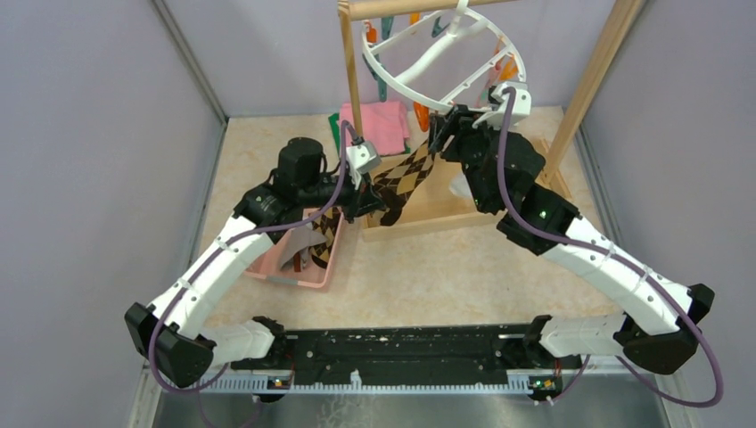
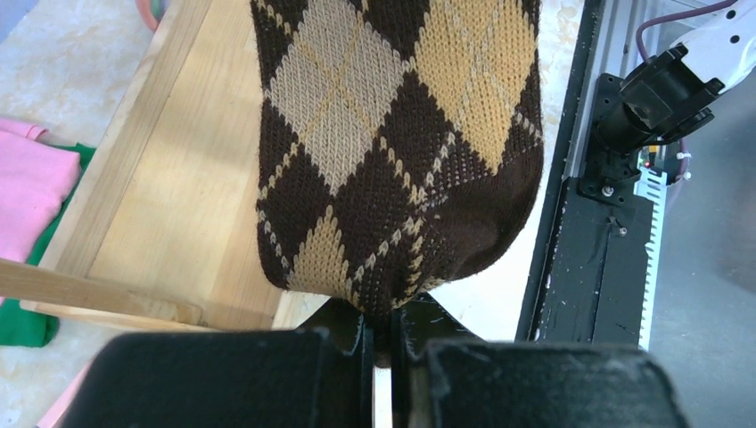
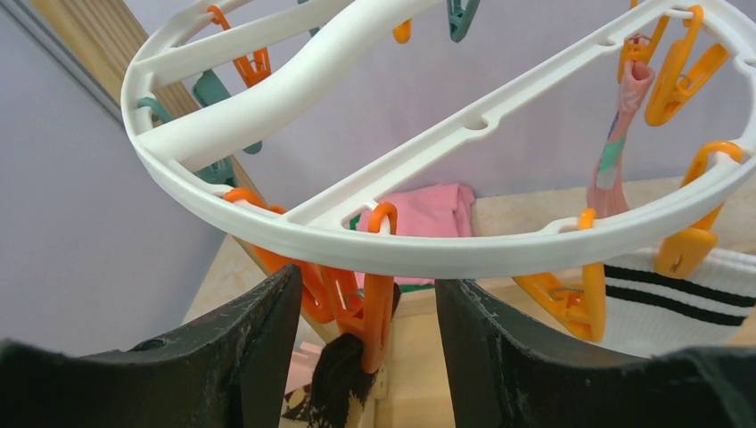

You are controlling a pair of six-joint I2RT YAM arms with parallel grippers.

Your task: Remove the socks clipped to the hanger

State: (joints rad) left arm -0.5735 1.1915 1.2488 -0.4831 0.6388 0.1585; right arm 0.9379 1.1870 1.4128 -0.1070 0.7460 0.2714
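Observation:
My left gripper swings left in the top view next, lowers and releases, since the pink basket (image 1: 276, 270) already holding another argyle sock lies below it there.
A brown-and-tan argyle sock (image 1: 406, 174) stretches from an orange clip (image 3: 376, 308) on the white ring hanger (image 1: 443, 53) down to my left gripper (image 1: 373, 203). In the left wrist view the left gripper (image 2: 385, 325) is shut on the toe of this sock (image 2: 392, 152). My right gripper (image 3: 365, 283) is open, its fingers on either side of the orange clip that pinches the sock's dark cuff (image 3: 339, 383). A white sock with a dark-striped cuff (image 3: 677, 299) hangs from other orange clips on the hanger (image 3: 428, 254). A second argyle sock (image 1: 325, 236) lies in the pink basket (image 1: 276, 270).
The hanger hangs from a wooden frame rack (image 1: 593, 76) whose base board (image 1: 441, 203) lies under the stretched sock. Folded pink and green cloths (image 1: 383, 120) lie behind the rack. A pinkish strip (image 3: 620, 134) hangs from a far clip. Grey walls enclose the table.

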